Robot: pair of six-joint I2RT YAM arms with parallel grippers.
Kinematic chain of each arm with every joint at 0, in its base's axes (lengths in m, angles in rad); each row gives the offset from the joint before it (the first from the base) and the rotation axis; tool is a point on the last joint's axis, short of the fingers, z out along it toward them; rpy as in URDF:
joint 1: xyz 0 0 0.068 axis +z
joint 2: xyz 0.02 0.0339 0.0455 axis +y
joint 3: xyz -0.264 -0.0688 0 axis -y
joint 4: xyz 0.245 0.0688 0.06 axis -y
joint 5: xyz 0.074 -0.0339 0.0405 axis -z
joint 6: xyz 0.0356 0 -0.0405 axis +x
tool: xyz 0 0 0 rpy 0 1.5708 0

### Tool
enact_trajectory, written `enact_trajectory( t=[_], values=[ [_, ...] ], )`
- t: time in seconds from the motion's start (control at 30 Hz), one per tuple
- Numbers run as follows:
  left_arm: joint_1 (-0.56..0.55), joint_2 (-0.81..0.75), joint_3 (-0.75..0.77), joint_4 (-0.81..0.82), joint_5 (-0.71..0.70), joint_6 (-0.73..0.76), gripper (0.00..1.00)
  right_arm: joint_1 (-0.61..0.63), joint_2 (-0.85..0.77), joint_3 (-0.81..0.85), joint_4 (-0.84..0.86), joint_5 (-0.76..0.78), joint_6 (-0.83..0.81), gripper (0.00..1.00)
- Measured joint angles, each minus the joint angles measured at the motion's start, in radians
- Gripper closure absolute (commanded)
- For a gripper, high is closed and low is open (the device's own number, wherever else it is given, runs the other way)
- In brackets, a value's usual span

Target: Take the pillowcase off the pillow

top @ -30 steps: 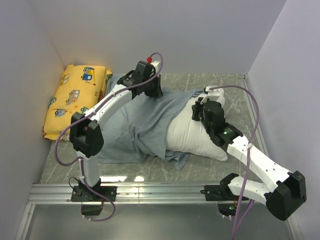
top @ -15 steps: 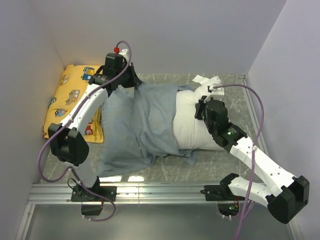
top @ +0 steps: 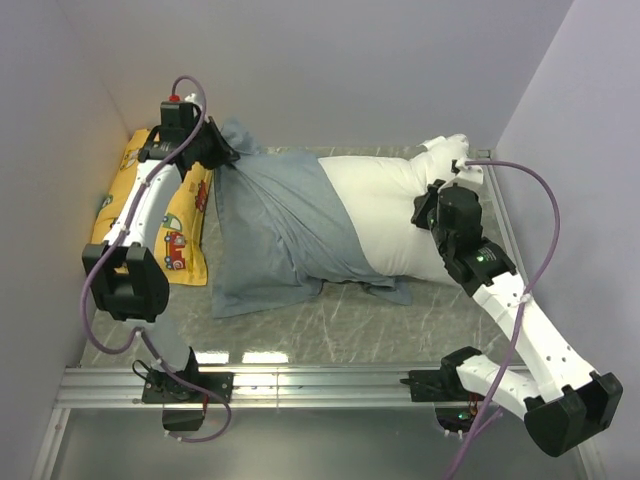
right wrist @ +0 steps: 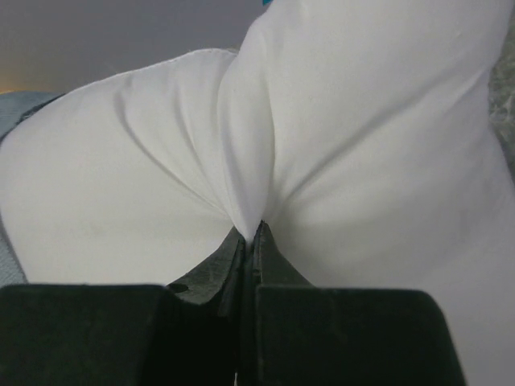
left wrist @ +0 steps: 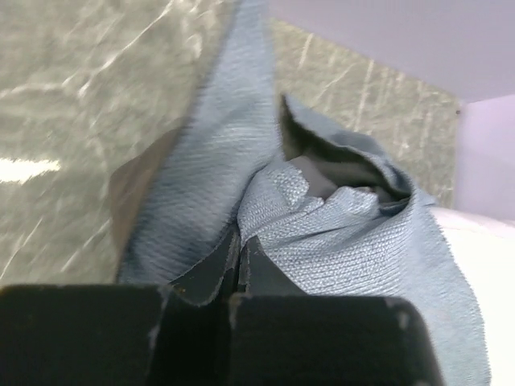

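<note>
The pillow's bare end still hangs raised from my closed fingers. I will next lower my right gripper toward the tabletop beneath that end and let go of the pillow's fold.
The blue-grey pillowcase (top: 275, 225) covers the left part of the white pillow (top: 385, 215), whose right half is bare. My left gripper (top: 222, 152) is shut on a bunched corner of the pillowcase at the far left, held above the table. In the left wrist view the fabric (left wrist: 338, 233) is pinched between the closed fingers (left wrist: 239, 241). My right gripper (top: 437, 205) is shut on a fold of the pillow near its right end. In the right wrist view the white cloth (right wrist: 241, 161) gathers into the closed tips (right wrist: 252, 229).
A yellow cartoon-car cushion (top: 185, 240) lies along the left wall, partly under the left arm. Grey walls close the table on the left, back and right. A metal rail (top: 320, 380) runs along the near edge.
My left gripper has pulled the pillowcase left and back, baring more of the pillow. My right gripper has drawn the pillow to the right and back.
</note>
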Motion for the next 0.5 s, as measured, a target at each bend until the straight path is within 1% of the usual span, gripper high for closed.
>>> enact_trajectory(
  t=[0.1, 0.17, 0.2, 0.27, 0.3, 0.37, 0.4, 0.43, 0.47, 0.5],
  values=[
    [-0.010, 0.050, 0.051, 0.016, 0.026, -0.002, 0.99, -0.003, -0.005, 0.000, -0.001, -0.023, 0.020, 1.00],
    [-0.024, 0.077, 0.072, 0.017, 0.026, 0.002, 0.93, -0.010, 0.003, -0.001, -0.005, -0.029, 0.029, 1.00],
    [-0.034, 0.091, 0.079, 0.018, 0.023, 0.006, 0.81, -0.013, 0.014, -0.003, -0.005, -0.029, 0.031, 1.00],
    [-0.051, 0.105, 0.081, 0.023, 0.004, 0.026, 0.64, -0.019, 0.047, -0.008, -0.006, -0.027, 0.033, 1.00],
    [-0.056, 0.106, 0.080, 0.025, -0.007, 0.032, 0.51, -0.023, 0.069, -0.008, -0.007, -0.023, 0.033, 1.00],
    [-0.056, 0.095, 0.068, 0.055, -0.031, 0.043, 0.38, -0.032, 0.111, -0.010, -0.007, -0.016, 0.033, 0.99],
    [-0.055, 0.082, 0.054, 0.069, -0.042, 0.047, 0.33, -0.034, 0.126, -0.012, -0.007, -0.016, 0.033, 0.93],
    [-0.053, 0.066, 0.039, 0.079, -0.051, 0.049, 0.25, -0.039, 0.141, -0.012, -0.009, -0.014, 0.034, 0.88],
    [-0.051, 0.045, 0.021, 0.085, -0.061, 0.055, 0.22, -0.040, 0.153, -0.012, -0.009, -0.013, 0.034, 0.82],
    [-0.051, 0.020, 0.001, 0.089, -0.073, 0.057, 0.19, -0.042, 0.160, -0.012, -0.008, -0.013, 0.035, 0.65]
  ],
)
